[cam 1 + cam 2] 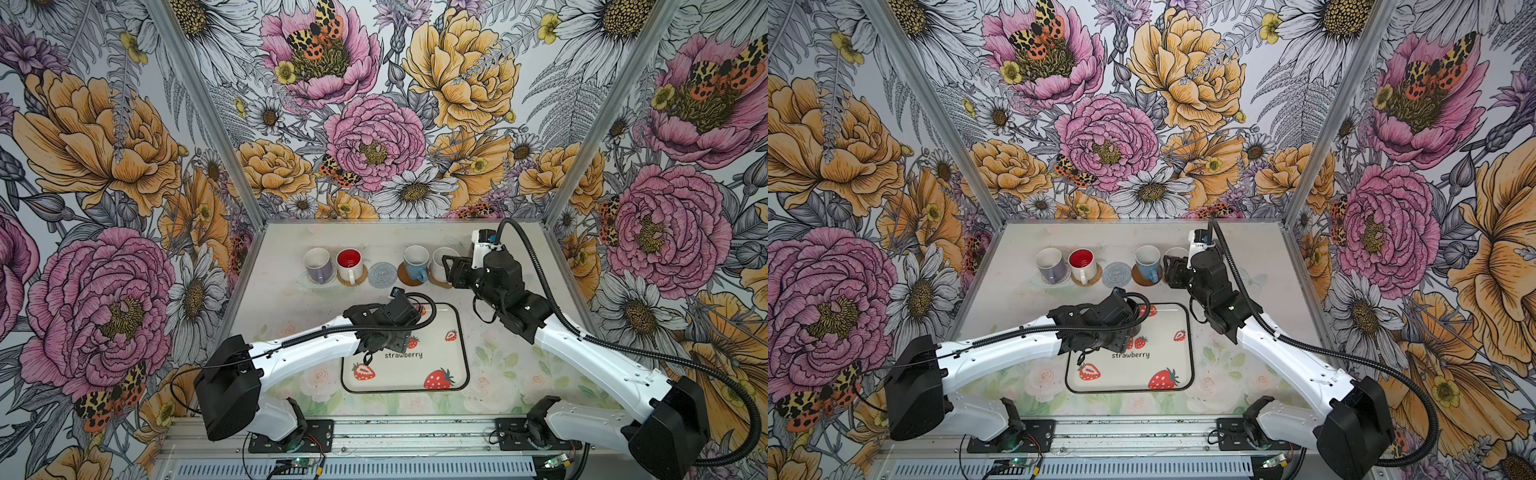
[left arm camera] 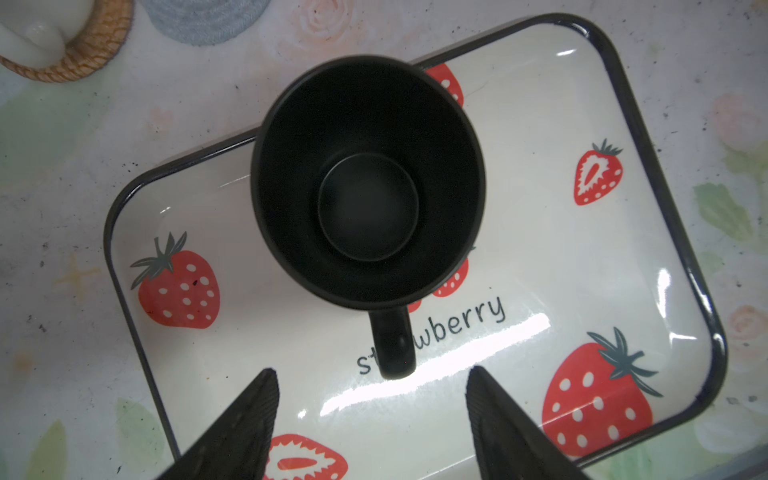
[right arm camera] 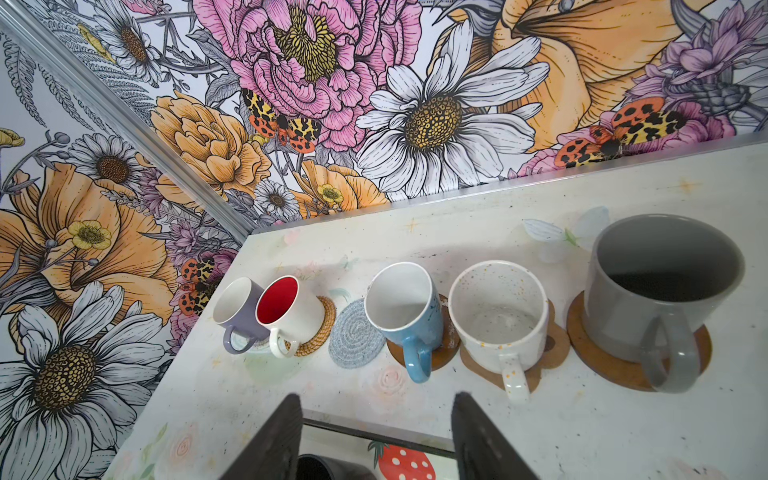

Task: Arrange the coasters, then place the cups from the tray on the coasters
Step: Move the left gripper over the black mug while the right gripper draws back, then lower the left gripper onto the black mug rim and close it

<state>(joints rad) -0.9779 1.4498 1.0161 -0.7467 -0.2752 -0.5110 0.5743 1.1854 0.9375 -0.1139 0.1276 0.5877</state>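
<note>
The left gripper lowers next and closes on the black cup's handle [image 2: 393, 345] below it, since that handle already points between the open fingers.
A black cup [image 2: 368, 187] stands alone on the strawberry tray [image 2: 540, 249], its handle [image 2: 392, 345] pointing at my left gripper [image 2: 372, 370], which hangs open just short of it. Along the back runs a row: lilac cup [image 1: 318, 264], red-inside cup [image 1: 349, 264] on the rattan coaster [image 3: 322, 328], a bare grey spiral coaster [image 1: 382, 274], light blue cup [image 1: 417, 262], speckled cup [image 3: 498, 316] and grey cup [image 3: 660, 291] on brown coasters. My right gripper [image 3: 377, 395] is open and holds nothing, hovering before the speckled cup.
Floral walls close in the table at the back and both sides. In both top views the tray [image 1: 440, 361] lies front centre, with the left arm over its far left corner. The right arm hides the grey cup there.
</note>
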